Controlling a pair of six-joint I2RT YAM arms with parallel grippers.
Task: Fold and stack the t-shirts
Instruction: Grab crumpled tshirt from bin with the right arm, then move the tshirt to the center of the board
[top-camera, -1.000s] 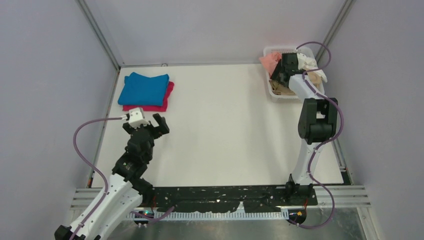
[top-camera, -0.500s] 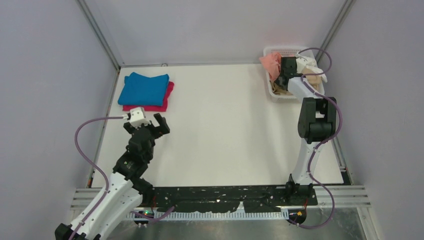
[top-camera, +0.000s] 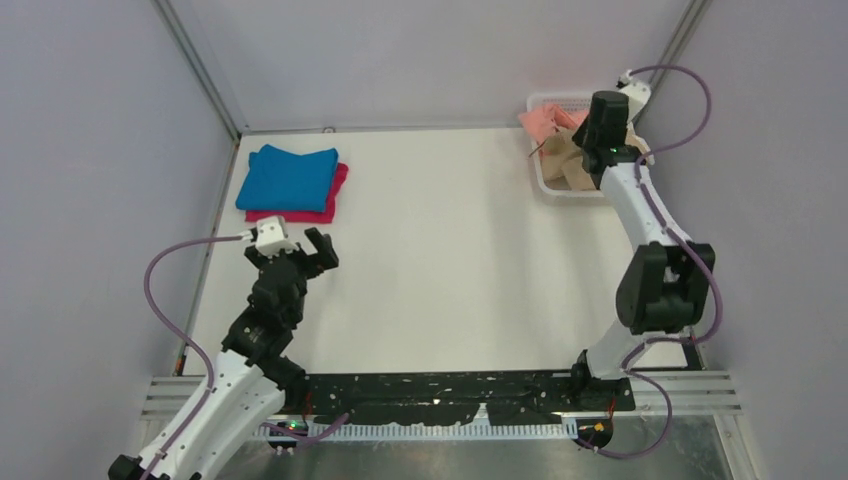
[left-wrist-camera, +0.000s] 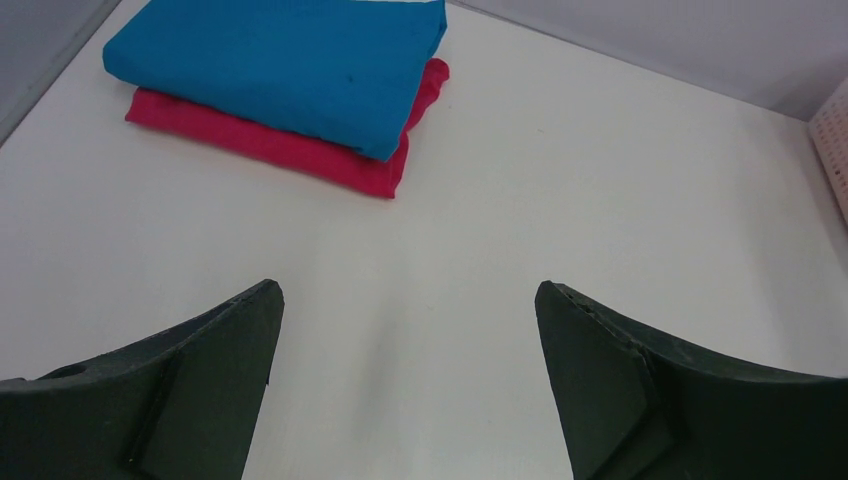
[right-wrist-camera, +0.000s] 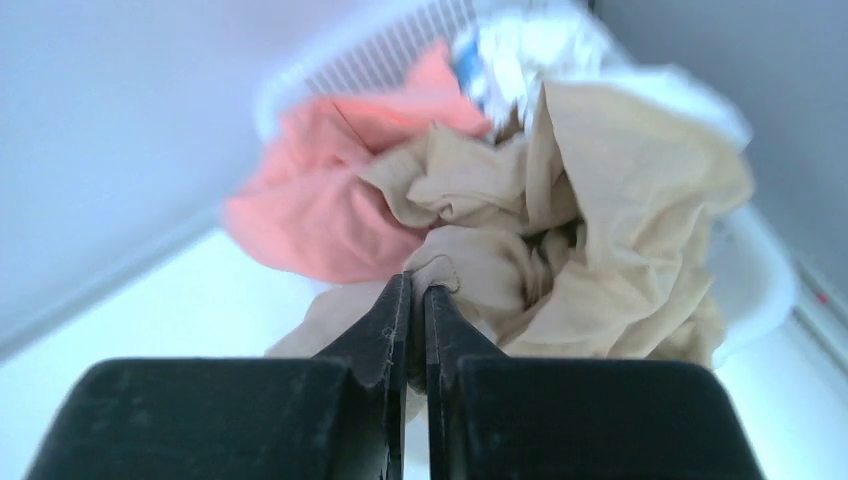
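Observation:
Next, my right gripper should raise the tan t-shirt (right-wrist-camera: 620, 200) clear, lower it back and to the left in the top view, and release, since bare tabletop lies there.
A crumpled tan t-shirt (right-wrist-camera: 620, 200) rises out of the white mesh basket (top-camera: 548, 186) at the far right, and my right gripper (right-wrist-camera: 417, 285) is shut on a fold of it. A salmon-pink t-shirt (right-wrist-camera: 320, 210) hangs over the basket's left rim. A white t-shirt (right-wrist-camera: 520, 50) lies behind the tan one. At the far left a folded bright blue t-shirt (top-camera: 290, 175) rests on a folded magenta one (top-camera: 336, 196). My left gripper (left-wrist-camera: 405, 295) hovers open over bare table just in front of that stack.
Grey enclosure walls and metal frame posts close in the table on the left, back and right. The basket stands against the right wall (top-camera: 760, 150). The white tabletop (top-camera: 440, 260) stretches between the stack and the basket.
My right gripper has shut on the tan t-shirt inside the basket and lifted, the arm stretching up and back. The left arm has not moved.

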